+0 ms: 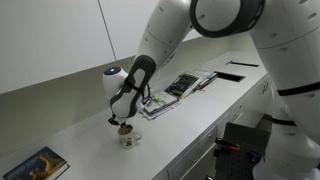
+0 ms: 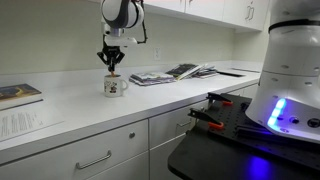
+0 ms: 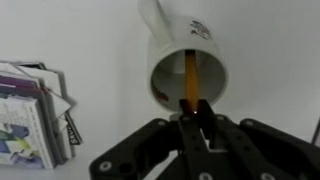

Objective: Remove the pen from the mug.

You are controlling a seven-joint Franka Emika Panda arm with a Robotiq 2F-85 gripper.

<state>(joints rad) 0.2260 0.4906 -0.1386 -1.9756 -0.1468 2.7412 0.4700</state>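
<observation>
The pen needs to go up past the mug's rim in my gripper, and then down over bare counter toward the drawer-side edge.
The white mug (image 3: 185, 62) stands on the white counter, seen from above in the wrist view with its handle toward the top. It also shows in both exterior views (image 1: 127, 138) (image 2: 114, 86). The orange pen (image 3: 189, 78) stands inside the mug, its upper end between my fingers. My gripper (image 3: 191, 108) is directly above the mug, shut on the pen's top end. In both exterior views the gripper (image 1: 118, 120) (image 2: 112, 66) hovers just over the mug's rim.
Magazines (image 1: 180, 88) (image 2: 170, 73) lie spread on the counter beside the mug; their edge shows in the wrist view (image 3: 30, 115). A book (image 1: 35, 166) (image 2: 18, 94) lies at the counter's other end. A wall backs the counter.
</observation>
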